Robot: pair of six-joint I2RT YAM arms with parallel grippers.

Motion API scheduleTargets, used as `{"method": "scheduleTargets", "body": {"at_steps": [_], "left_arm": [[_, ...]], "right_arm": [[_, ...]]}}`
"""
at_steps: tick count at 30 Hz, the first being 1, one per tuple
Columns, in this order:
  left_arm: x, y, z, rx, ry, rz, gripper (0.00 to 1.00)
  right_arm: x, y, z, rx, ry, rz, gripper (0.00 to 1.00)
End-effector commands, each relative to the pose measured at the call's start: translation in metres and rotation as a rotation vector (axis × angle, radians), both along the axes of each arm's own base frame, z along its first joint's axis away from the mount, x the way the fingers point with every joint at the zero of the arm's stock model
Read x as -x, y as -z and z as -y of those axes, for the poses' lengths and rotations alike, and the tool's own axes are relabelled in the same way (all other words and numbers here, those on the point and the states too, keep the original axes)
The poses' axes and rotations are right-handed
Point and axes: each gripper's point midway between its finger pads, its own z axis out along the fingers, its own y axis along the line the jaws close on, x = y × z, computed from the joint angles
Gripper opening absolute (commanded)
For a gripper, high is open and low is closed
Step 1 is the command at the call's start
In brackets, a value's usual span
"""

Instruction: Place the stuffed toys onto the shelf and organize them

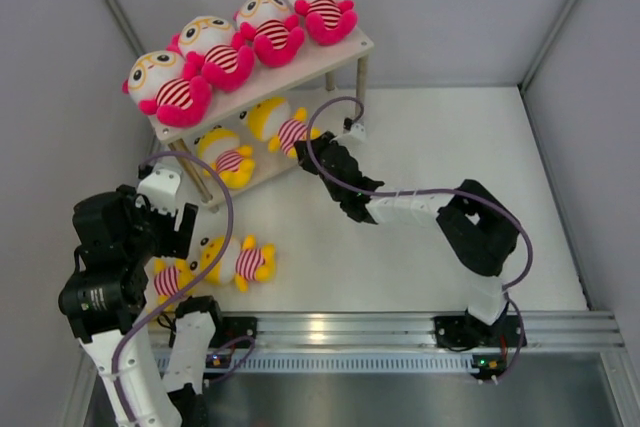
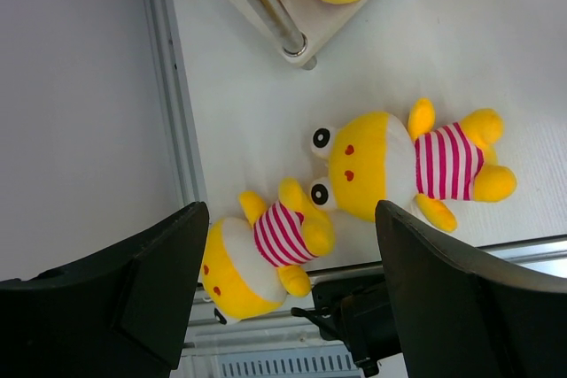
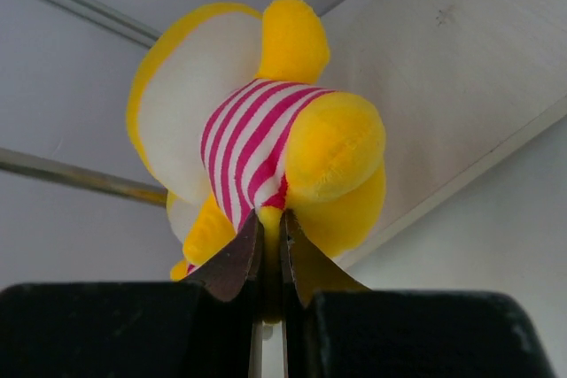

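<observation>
The two toys still have a gap between them. I should next move my right gripper down and toward the seated yellow toy, to release the limb on the lower board point(image 1: 263, 158) beside that toy.
The shelf point(image 1: 292, 77) stands at the back left, with several pink stuffed toys point(image 1: 215, 52) in a row on its top board. On the lower board sits one yellow toy point(image 1: 228, 157). A second yellow toy point(image 1: 283, 127) point(image 3: 266, 121) is beside it, and my right gripper point(image 1: 303, 150) point(image 3: 270, 223) is shut on a yellow fold at its underside, over the lower board point(image 3: 461, 68). Two more yellow toys point(image 2: 390, 165) point(image 2: 266, 250) lie on the table by the near rail. My left gripper point(image 1: 172, 235) point(image 2: 292, 307) hangs open above them and touches neither.
A metal rail point(image 1: 350, 327) runs along the table's near edge, with both arm bases bolted to it. Grey walls close in on the left and right. A shelf leg point(image 2: 266, 11) stands just beyond the two loose toys. A purple cable point(image 1: 420, 192) loops along the right arm.
</observation>
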Motion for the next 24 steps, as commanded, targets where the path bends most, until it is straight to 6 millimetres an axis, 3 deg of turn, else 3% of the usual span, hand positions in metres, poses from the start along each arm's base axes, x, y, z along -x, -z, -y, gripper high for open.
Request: {"method": "scheduleTargets", "body": {"at_steps": [1,2,4,5,6,7,10,11,12,16,19,22,24], "left_arm": [[-0.004,-0.007,0.004,0.007,0.018,0.041,0.82],[-0.004,-0.007,0.004,0.008,0.021,0.041,0.82],[-0.004,-0.007,0.005,0.008,0.027,0.040,0.82],[-0.004,-0.007,0.005,0.008,0.028,0.038,0.82],[-0.004,-0.006,0.005,0.008,0.028,0.036,0.82],[-0.004,-0.007,0.006,0.008,0.032,0.038,0.82],[-0.004,-0.006,0.007,0.010,0.037,0.037,0.82],[-0.005,-0.004,0.006,0.008,0.039,0.031,0.82],[-0.004,-0.003,0.006,0.006,0.040,0.029,0.82],[-0.004,-0.001,0.003,-0.007,0.027,0.022,0.82],[-0.004,0.002,-0.001,-0.020,0.012,0.012,0.82],[-0.004,0.010,-0.003,-0.022,0.003,-0.009,0.82],[-0.004,0.011,-0.004,-0.024,-0.001,-0.010,0.82]], "right_arm": [[-0.020,-0.010,-0.015,-0.093,0.113,-0.023,0.00],[-0.026,0.009,-0.020,-0.064,0.129,-0.050,0.00],[-0.032,0.007,-0.032,-0.064,0.137,-0.063,0.00],[-0.036,0.023,-0.035,-0.048,0.155,-0.087,0.00],[-0.040,0.016,-0.040,-0.072,0.161,-0.089,0.00],[-0.041,0.029,-0.042,-0.059,0.172,-0.112,0.00],[-0.047,0.024,-0.046,-0.007,0.207,-0.077,0.00],[-0.043,0.033,-0.051,0.028,0.217,-0.081,0.00],[-0.041,0.029,-0.059,0.022,0.211,-0.079,0.00],[-0.029,0.041,-0.081,0.016,0.158,-0.098,0.00],[-0.022,0.037,-0.093,0.026,0.133,-0.079,0.00],[-0.021,0.036,-0.095,0.014,0.122,-0.079,0.07],[-0.019,0.031,-0.094,0.004,0.105,-0.052,0.20]]}}
